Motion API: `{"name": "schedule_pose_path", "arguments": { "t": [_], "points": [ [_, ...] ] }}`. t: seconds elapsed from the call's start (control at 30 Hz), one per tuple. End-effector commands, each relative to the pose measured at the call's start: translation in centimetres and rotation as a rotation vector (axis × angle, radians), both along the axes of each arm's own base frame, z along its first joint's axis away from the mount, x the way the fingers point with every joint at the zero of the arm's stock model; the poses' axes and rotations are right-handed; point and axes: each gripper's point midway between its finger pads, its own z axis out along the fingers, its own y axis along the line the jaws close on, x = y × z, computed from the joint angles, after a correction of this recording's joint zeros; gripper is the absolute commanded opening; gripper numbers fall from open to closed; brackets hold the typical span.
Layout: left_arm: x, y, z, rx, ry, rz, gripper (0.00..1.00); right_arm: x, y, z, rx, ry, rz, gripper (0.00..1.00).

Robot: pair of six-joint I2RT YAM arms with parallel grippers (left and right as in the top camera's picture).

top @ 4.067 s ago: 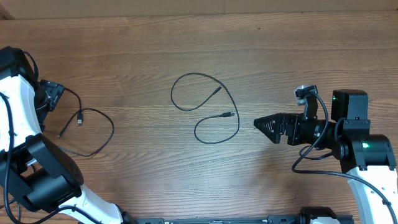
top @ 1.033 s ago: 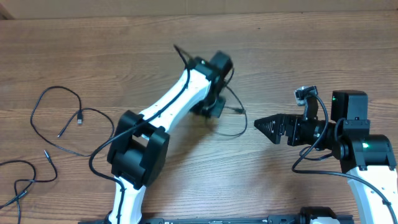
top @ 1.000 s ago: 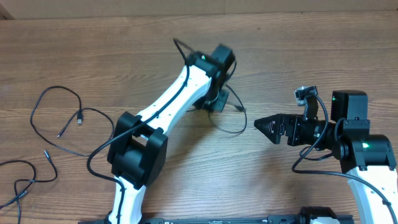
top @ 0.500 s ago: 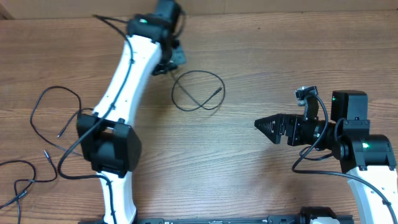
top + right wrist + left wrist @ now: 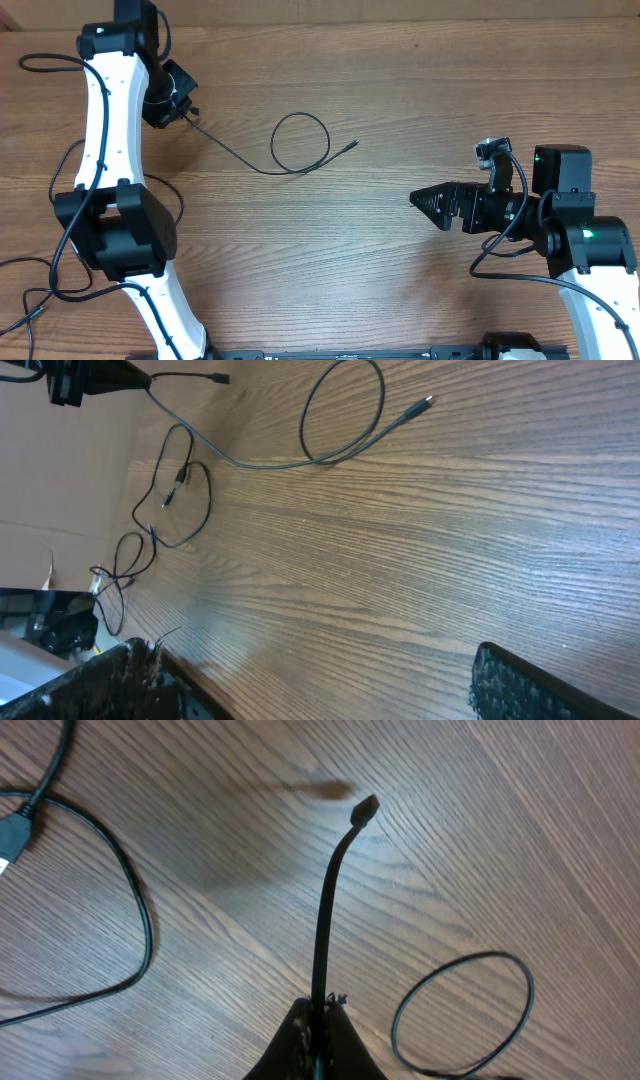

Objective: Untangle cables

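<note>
Next, my left gripper pulls the looped cable outward and to the left in the overhead view and releases it on the bare wood by the cardboard.
One thin black cable [image 5: 300, 145] lies mid-table in a single loop, its free plug [image 5: 353, 144] pointing right. From the loop it runs straight left into my left gripper [image 5: 187, 111], which is shut on it at the far left. In the left wrist view the cable [image 5: 322, 920] sticks out past the closed gripper [image 5: 320, 1006], with its plug end [image 5: 365, 809] in the air above the wood. Other cables [image 5: 35, 275] lie at the left edge, partly hidden by the arm. My right gripper [image 5: 425, 200] is open over bare wood at the right, with nothing between its fingers [image 5: 118, 678].
The left arm's white links [image 5: 110, 150] stretch along the table's left side, over the loose cables there. In the right wrist view, the looped cable [image 5: 345, 410] and further cables [image 5: 185, 495] lie far ahead. A cardboard edge [image 5: 320, 10] borders the back.
My left arm has swung from the table's middle to the far left, pulling the cable's end along. The loop has shrunk and a straight stretch has drawn out. The right arm has not moved.
</note>
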Motion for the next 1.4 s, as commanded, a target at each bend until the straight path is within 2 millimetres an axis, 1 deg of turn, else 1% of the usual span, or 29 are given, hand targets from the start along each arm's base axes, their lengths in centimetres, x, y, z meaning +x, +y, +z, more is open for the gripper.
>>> {"name": "schedule_pose_path", "arguments": {
  "t": [0.0, 0.1, 0.17, 0.3, 0.37, 0.43, 0.47, 0.5, 0.53, 0.6, 0.67, 0.8, 0.87, 0.93, 1.07, 1.13, 1.17, 1.2, 1.23, 1.27, 1.3, 1.33, 1.37],
  "points": [
    [0.7, 1.7, 1.1, 0.049, -0.045, 0.015, 0.04, 0.3, 0.1, 0.9, -0.003, -0.029, 0.003, 1.0],
    [1.0, 1.5, 1.1, 0.05, -0.057, -0.03, 0.04, 0.4, -0.1, 0.8, -0.012, -0.029, -0.004, 1.0],
    [1.1, 0.5, 1.1, 0.052, -0.061, -0.134, 0.04, 0.4, -0.1, 0.8, -0.012, -0.029, -0.004, 1.0],
    [1.2, -1.0, 1.1, 0.072, -0.062, -0.259, 0.04, 0.4, -0.1, 0.8, -0.012, -0.029, -0.004, 1.0],
    [1.6, -1.9, 1.2, 0.089, -0.075, -0.314, 0.04, 0.3, -0.1, 0.8, -0.012, -0.029, -0.003, 1.0],
    [2.0, -1.7, 1.3, 0.122, -0.087, -0.316, 0.04, 0.3, -0.1, 0.7, -0.012, -0.025, -0.004, 1.0],
    [2.2, -1.5, 1.4, 0.131, -0.092, -0.291, 0.04, 0.2, -0.1, 0.7, -0.013, -0.022, -0.004, 1.0],
    [2.4, -0.6, 1.5, 0.156, -0.096, -0.221, 0.04, 0.3, -0.1, 0.7, -0.015, -0.022, -0.006, 1.0],
    [2.5, 1.1, 1.6, 0.201, -0.098, -0.114, 0.04, 0.3, -0.1, 0.7, -0.015, -0.022, -0.006, 1.0],
    [2.2, 3.8, 1.9, 0.251, -0.097, 0.007, 0.04, 0.3, -0.1, 0.7, -0.015, -0.021, -0.006, 1.0],
    [3.0, 6.4, 2.4, 0.275, -0.144, 0.068, 0.04, 0.3, -0.2, 0.6, -0.018, -0.022, -0.007, 1.0],
    [3.9, 11.1, 3.3, 0.297, -0.223, 0.162, 0.04, 0.3, -0.2, 0.6, -0.018, -0.022, -0.008, 1.0],
    [4.5, 13.2, 4.0, 0.332, -0.265, 0.141, 0.04, 0.3, -0.2, 0.6, -0.018, -0.022, -0.008, 1.0],
    [5.3, 13.9, 4.6, 0.368, -0.297, 0.08, 0.04, 0.3, -0.2, 0.6, -0.018, -0.022, -0.008, 1.0],
    [7.3, 14.3, 6.0, 0.445, -0.369, -0.046, 0.04, 0.3, -0.2, 0.6, -0.018, -0.021, -0.008, 1.0],
    [8.2, 13.7, 6.3, 0.425, -0.41, -0.093, 0.04, 0.3, -0.2, 0.6, -0.017, -0.021, -0.008, 1.0],
    [9.0, 12.7, 6.6, 0.393, -0.453, -0.161, 0.04, 0.2, -0.2, 0.6, -0.017, -0.018, -0.008, 1.0],
    [9.5, 12.1, 6.8, 0.372, -0.476, -0.206, 0.07, 0.2, -0.2, 0.6, -0.017, -0.014, -0.008, 1.0],
    [9.7, 11.7, 6.8, 0.361, -0.488, -0.235, 0.13, 0.1, -0.2, 0.5, -0.017, -0.012, -0.008, 1.0],
    [9.8, 11.3, 6.8, 0.346, -0.495, -0.252, 0.25, 0.1, -0.2, 0.5, -0.017, -0.011, -0.008, 1.0],
    [9.7, 11.1, 6.7, 0.342, -0.49, -0.254, 0.34, 0.1, -0.2, 0.5, -0.017, -0.011, -0.008, 1.0],
    [9.5, 11.1, 6.5, 0.337, -0.478, -0.255, 0.48, 0.1, -0.2, 0.5, -0.017, -0.011, -0.008, 1.0],
    [9.2, 11.0, 6.2, 0.33, -0.462, -0.257, 1.0, 0.1, -0.2, 0.5, -0.017, -0.011, -0.008, 1.0]
  ]
}}
